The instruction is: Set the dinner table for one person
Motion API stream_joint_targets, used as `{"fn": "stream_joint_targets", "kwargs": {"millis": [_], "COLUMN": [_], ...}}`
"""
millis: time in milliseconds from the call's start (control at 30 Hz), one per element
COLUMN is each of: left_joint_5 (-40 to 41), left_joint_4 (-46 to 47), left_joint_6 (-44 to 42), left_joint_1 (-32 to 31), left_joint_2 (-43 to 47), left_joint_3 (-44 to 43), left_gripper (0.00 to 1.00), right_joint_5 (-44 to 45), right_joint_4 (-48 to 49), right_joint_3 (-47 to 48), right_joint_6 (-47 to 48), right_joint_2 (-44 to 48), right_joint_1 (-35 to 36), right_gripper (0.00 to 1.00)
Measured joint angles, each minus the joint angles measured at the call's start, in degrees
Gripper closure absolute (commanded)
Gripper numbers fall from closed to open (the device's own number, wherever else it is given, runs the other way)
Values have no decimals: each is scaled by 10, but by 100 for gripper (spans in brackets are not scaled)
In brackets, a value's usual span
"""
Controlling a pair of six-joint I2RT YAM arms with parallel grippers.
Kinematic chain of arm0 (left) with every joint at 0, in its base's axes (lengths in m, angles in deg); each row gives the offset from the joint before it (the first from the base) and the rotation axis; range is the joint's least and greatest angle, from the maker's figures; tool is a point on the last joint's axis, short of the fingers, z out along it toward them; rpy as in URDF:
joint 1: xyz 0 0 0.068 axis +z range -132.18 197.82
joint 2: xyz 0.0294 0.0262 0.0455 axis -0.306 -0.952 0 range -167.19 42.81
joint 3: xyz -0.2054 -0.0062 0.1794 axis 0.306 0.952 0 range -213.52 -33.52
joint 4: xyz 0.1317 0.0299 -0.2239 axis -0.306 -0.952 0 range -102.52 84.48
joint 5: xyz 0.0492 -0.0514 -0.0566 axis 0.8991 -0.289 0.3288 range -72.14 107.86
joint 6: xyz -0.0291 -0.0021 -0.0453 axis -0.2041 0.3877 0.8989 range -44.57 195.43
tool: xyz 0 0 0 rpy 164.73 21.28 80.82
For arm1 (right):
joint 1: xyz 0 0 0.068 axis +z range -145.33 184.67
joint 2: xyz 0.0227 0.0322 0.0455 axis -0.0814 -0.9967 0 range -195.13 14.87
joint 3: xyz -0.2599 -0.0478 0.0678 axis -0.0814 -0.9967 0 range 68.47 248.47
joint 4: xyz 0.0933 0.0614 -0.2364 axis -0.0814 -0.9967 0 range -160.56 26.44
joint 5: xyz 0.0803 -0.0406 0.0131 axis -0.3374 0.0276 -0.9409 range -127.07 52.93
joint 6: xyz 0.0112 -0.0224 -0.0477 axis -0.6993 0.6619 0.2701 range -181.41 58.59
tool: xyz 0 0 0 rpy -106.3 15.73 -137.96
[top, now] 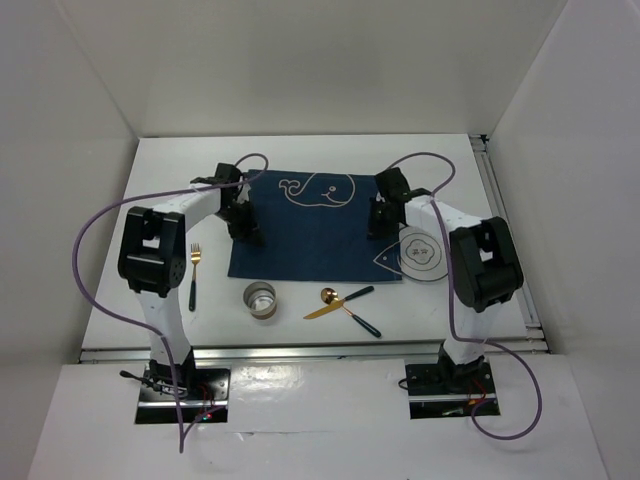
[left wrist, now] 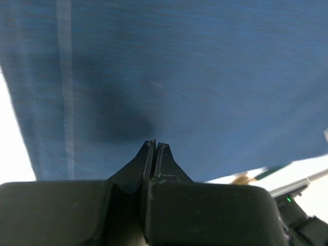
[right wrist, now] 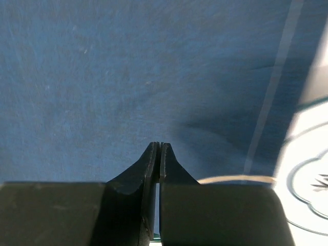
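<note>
The placemat [top: 310, 230] has its near corner over the plate, so I should drag it sideways with my left gripper toward the bare table [top: 214, 252] beside the gold fork, then release it.
The white dinner table [top: 180, 180] carries a navy placemat [top: 310, 230] with white whale drawings, lying flat in the middle. My left gripper [top: 247, 232] is at the mat's left edge. In the left wrist view its jaws [left wrist: 155, 143] are shut with their tips on the blue cloth [left wrist: 205, 77]. My right gripper [top: 381, 226] is at the mat's right edge. In the right wrist view its jaws [right wrist: 160, 144] are shut on the cloth [right wrist: 102, 77], and a crease runs from the tips.
A white patterned plate [top: 425, 258] lies at the mat's near right corner, which overlaps it; it also shows in the right wrist view [right wrist: 310, 169]. A gold fork [top: 195, 272] lies left of the mat. A metal cup [top: 259, 300], gold spoon [top: 328, 295] and knife [top: 320, 313] lie in front.
</note>
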Motion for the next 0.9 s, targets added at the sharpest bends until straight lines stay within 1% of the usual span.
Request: {"fn": "stream_joint_targets", "kwargs": {"millis": [133,233,500,667,900], "left_joint_5": [21,25,21,8,-4], "left_joint_4": [-22,-28,-33,-31,-4], "left_joint_6": [1,1,0,0,0], "left_joint_1": [16,32,69,79,81], "left_joint_2": [-35,-41,-49,-51,-37], "left_joint_3": [-14,-21,-31,-29,-3], "left_gripper": [100,100,100,100,100], "right_joint_5": [-16,-23,-51,-50,-43], "right_joint_4": [4,7,16,32,57], "right_joint_3": [0,2,64,63,40], "right_joint_6": [-2,-3,-9,-13,-25], "right_joint_2": [-21,-48,-103,-106,-95], "right_joint_1": [14,17,18,20,20], "right_gripper": [100,100,100,100,100]}}
